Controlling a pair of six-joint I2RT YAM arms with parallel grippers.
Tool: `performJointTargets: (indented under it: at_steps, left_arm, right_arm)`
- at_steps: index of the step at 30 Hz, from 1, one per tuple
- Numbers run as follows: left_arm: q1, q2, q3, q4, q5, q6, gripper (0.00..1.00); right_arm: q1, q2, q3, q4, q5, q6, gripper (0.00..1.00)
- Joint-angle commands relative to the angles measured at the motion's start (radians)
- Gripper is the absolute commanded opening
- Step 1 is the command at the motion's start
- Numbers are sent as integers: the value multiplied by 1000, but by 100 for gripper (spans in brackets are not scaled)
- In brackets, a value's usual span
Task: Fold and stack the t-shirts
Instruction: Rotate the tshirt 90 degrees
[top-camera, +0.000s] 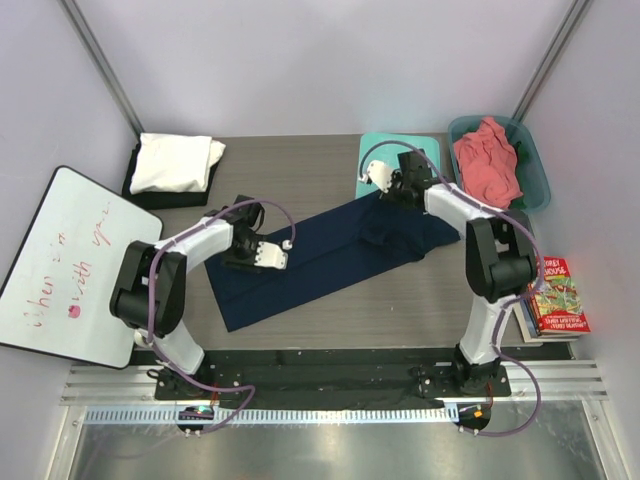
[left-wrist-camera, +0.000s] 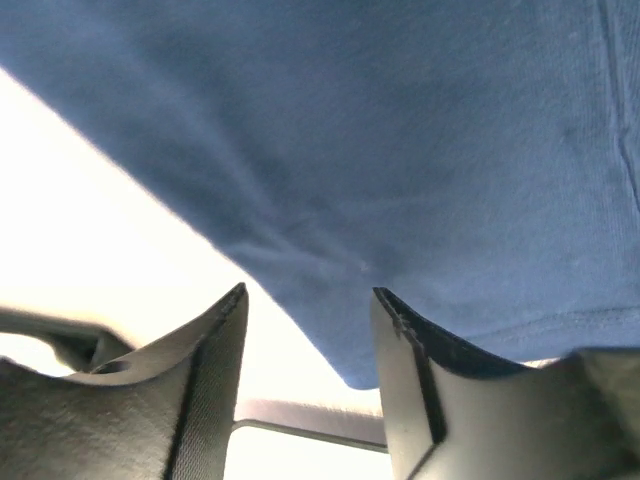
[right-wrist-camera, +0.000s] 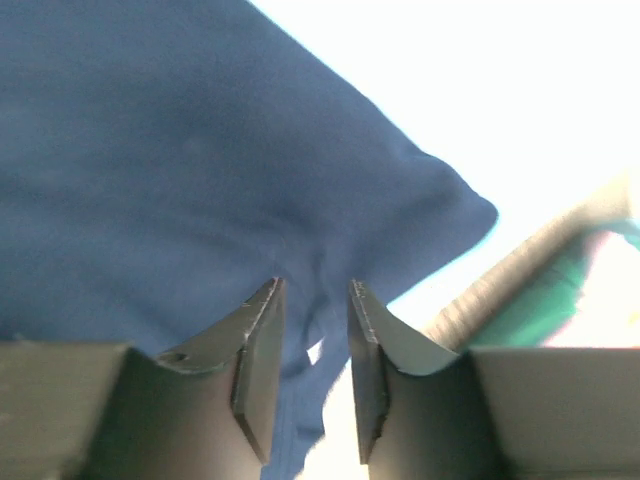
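My right gripper lifts and moves back next, then lowers onto the navy shirt's bunched near edge at the shirt's end by the tub.
A dark navy t-shirt (top-camera: 320, 262) lies spread out diagonally across the middle of the table. My left gripper (top-camera: 272, 258) is low over its left part. In the left wrist view it (left-wrist-camera: 310, 290) is open, with the navy cloth (left-wrist-camera: 400, 150) and its edge between and beyond the jaws. My right gripper (top-camera: 383, 190) is at the shirt's far right edge. In the right wrist view it (right-wrist-camera: 315, 283) stands narrowly open, with a ridge of navy cloth (right-wrist-camera: 150, 150) in the gap. A white shirt (top-camera: 175, 162) lies folded on a black one (top-camera: 150, 195) at the back left. A salmon pink shirt (top-camera: 487, 160) lies crumpled in the tub.
A mint-green board (top-camera: 400, 152) lies just behind my right gripper. The teal tub (top-camera: 535, 175) stands at the back right. A whiteboard (top-camera: 60, 260) leans at the left edge. Books (top-camera: 555, 295) are stacked at the right edge.
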Motion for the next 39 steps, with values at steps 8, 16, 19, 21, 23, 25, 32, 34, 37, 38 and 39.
performJointTargets:
  at_steps: [8, 16, 19, 21, 23, 25, 32, 34, 37, 38, 39]
  left_arm:
    - [3, -63, 29, -11, 1, 6, 57]
    - [0, -84, -2, -14, 6, -3, 57]
    - [0, -103, -28, -8, -1, 0, 57]
    - [0, -120, -50, -3, -4, 6, 57]
    - [0, -130, -68, 3, -5, 17, 57]
    - [0, -138, -74, 1, -5, 20, 57]
    - [0, -140, -70, -3, -8, 37, 57]
    - [0, -135, -62, -3, -8, 37, 57]
    - [0, -134, -54, -9, -10, 37, 57]
    - [0, -135, -54, -13, -10, 37, 57]
    - [1, -137, -53, -11, -10, 38, 57]
  right_arm:
    - [123, -252, -146, -194, -213, 41, 16]
    - [160, -178, -123, -214, -239, 27, 1]
    - [166, -176, -92, -300, -276, 12, 1]
    - [175, -190, -78, -351, -307, -13, 1]
    - [192, -215, -92, -412, -345, -30, 1]
    - [206, -227, -113, -438, -364, -36, 1]
    - [249, -256, -210, -414, -367, -48, 1]
    - [249, -255, -215, -388, -352, -48, 1]
    - [249, -268, -192, -385, -319, -50, 1]
    - [247, -276, -169, -386, -313, -41, 1]
    - [244, -288, -155, -388, -310, -37, 1]
